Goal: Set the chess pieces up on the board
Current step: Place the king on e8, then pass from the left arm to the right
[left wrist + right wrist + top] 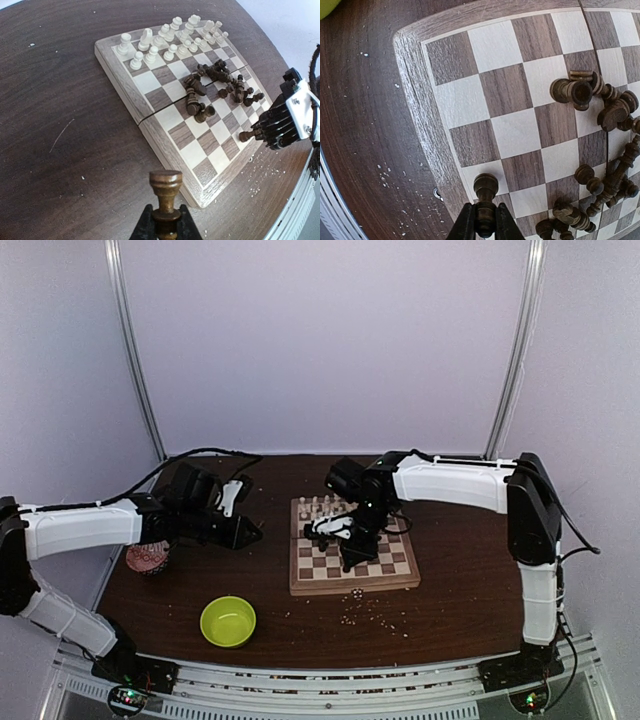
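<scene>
I need to swing my left gripper toward the board's closest edge, which is to its right in the top view, and release the dark brown piece to my right gripper.
The board lies mid-table, also in the left wrist view and right wrist view. Cream pieces stand in two rows at its far edge. Dark brown pieces lie toppled in a heap mid-board, also in the right wrist view. My left gripper is shut on a dark brown piece above the bare table left of the board. My right gripper is shut on another dark brown piece over the board's near rank, also in the left wrist view.
A lime-green bowl sits near the front left. A patterned cup stands under the left arm. Pale crumbs are scattered in front of the board. The table's front edge runs just beyond them.
</scene>
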### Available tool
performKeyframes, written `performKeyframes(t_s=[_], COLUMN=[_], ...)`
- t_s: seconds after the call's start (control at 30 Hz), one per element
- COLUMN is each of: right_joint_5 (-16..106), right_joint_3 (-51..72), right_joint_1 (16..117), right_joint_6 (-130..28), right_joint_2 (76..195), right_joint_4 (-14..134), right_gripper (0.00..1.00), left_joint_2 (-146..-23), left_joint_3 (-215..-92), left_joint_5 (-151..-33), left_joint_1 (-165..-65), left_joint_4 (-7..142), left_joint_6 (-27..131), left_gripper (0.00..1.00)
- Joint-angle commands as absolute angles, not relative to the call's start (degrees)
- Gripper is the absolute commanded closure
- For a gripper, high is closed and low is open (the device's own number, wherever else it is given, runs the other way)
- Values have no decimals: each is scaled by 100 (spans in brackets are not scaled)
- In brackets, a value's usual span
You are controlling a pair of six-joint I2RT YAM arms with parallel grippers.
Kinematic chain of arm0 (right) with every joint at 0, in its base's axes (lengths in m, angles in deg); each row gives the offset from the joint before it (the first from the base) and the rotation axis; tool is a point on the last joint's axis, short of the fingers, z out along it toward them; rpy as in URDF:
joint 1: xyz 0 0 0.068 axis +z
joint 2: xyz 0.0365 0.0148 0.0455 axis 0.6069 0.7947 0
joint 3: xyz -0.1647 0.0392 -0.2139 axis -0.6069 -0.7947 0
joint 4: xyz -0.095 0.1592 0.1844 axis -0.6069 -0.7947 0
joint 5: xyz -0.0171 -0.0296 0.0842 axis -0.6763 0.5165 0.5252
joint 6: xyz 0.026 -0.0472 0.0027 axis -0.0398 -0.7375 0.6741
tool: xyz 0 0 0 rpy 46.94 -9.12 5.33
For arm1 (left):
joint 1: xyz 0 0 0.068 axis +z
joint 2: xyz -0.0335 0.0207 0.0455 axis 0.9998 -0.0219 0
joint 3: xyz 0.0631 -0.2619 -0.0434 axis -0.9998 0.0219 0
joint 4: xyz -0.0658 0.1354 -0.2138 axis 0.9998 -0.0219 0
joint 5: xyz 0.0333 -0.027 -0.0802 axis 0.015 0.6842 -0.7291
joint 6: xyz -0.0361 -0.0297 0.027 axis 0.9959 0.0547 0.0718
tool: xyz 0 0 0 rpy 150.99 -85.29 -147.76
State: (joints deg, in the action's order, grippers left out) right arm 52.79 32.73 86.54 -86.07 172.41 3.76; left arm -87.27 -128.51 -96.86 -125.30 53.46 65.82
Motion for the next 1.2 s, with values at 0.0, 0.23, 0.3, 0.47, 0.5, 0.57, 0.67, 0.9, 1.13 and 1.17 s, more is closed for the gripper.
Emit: performKeyframes(t_s=[0.0,0.23,0.3,0.47,0.5,0.57,0.67,0.9,1.13,1.17], right_joint_5=[5252,5406,5694,6362,6351,6262,5958,5119,4378,4319], right_joint_3=[3152,3472,3796,4358,4376,4372,4351,4322,4225,4245], right_joint_1=[8697,8661,8580,8339,8330,8339,8447,9081,9669,9722], right_joint_6=[-8630,-8614,-8703,-9084,-9214,-9503,-9881,-10727,-11043,-11059], right_joint_2=[17340,16964,16759,16211,16109,15967,15882,15868,16134,16182], right_joint_4=[312,23,-290,-652,-635,-616,-613,-544,-95,-66], right_gripper=[82,60,58,59,59,60,61,63,59,58], left_joint_2=[-8820,-8936,-8991,-9269,-9367,-9558,-9848,-10309,-10533,-10535], left_joint_3=[-12941,-13072,-13159,-13471,-13556,-13731,-13976,-14401,-14649,-14666], left_joint_5=[-9832,-10035,-10162,-11058,-11287,-11751,-12412,-13655,-14262,-14299], left_joint_1=[-12509,-12504,-12510,-12505,-12509,-12510,-12527,-12616,-12846,-12873], left_joint_4=[5422,5305,5213,5075,5040,4959,4849,4574,4439,4431], left_joint_6=[6482,6427,6369,6155,6137,6123,6141,6156,6184,6192], left_gripper=[97,97,97,96,96,96,95,93,93,93])
